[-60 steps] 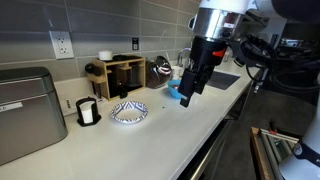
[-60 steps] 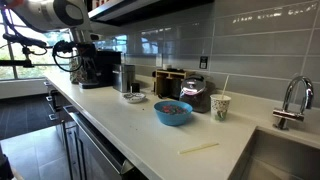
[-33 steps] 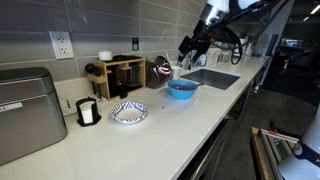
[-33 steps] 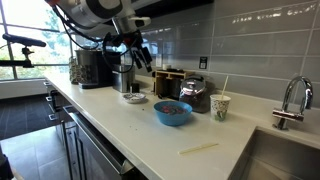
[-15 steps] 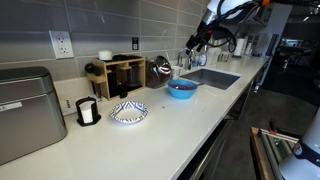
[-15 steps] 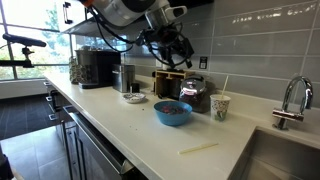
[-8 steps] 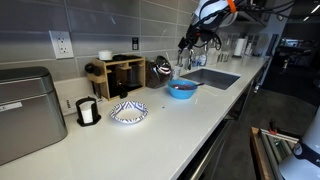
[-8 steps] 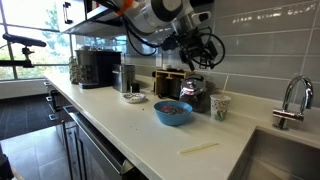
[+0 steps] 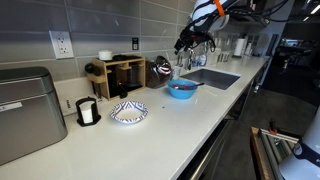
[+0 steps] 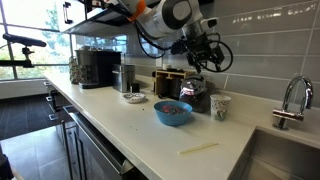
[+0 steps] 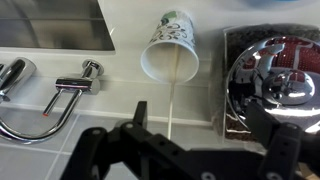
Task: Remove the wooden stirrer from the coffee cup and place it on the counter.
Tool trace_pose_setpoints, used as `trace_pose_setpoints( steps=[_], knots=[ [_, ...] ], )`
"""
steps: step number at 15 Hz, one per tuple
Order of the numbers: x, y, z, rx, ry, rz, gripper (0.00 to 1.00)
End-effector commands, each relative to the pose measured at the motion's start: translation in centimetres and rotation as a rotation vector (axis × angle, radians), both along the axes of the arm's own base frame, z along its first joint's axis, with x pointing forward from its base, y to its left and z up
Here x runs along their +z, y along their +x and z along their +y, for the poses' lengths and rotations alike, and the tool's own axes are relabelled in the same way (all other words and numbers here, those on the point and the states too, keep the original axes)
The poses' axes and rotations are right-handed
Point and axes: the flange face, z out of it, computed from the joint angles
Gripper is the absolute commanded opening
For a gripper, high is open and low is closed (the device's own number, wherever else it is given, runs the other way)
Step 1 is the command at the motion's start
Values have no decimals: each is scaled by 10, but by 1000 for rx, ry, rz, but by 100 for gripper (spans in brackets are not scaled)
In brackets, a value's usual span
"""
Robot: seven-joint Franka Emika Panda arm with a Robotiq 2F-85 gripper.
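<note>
The stirrer's loose end leans from the cup (image 10: 219, 107) toward the backsplash, so my gripper lowers its open fingers around that end next.
The white patterned coffee cup (image 10: 219, 107) stands on the counter by the backsplash, beside the glass jar of coffee beans. The thin wooden stirrer (image 10: 224, 86) leans out of it. In the wrist view the cup (image 11: 172, 48) lies ahead of me and the stirrer (image 11: 172, 105) runs from its mouth toward my jaws. My gripper (image 11: 185, 150) is open and empty, with its fingers wide apart on either side of the stirrer line. In both exterior views the gripper (image 10: 198, 62) (image 9: 186, 43) hangs above the jar, up and beside the cup.
A blue bowl (image 10: 173, 112) sits in front of the jar of coffee beans (image 11: 275, 80). A loose wooden stick (image 10: 198, 149) lies near the counter's front edge. The faucet (image 10: 290, 100) and sink (image 11: 50, 20) are beyond the cup. A wooden rack (image 9: 122, 74) and plate (image 9: 128, 112) stand further along.
My arm has swung along the counter from the coffee machine end to above the jar of coffee beans and cup. The cup, stirrer and bowl have not moved.
</note>
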Motion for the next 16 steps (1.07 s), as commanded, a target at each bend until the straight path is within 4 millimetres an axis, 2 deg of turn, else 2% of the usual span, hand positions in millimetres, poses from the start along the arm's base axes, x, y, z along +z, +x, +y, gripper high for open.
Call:
trace_pose_setpoints(
  steps=[1,6,12,16],
  knots=[
    [-3,8,-6,-17,23,-10,100],
    [-15,26,-28,8,85,-72,100],
    [-22,43,-67,29,77,-117,100],
    [-37,54,-81,8,88,-147,100]
  ],
)
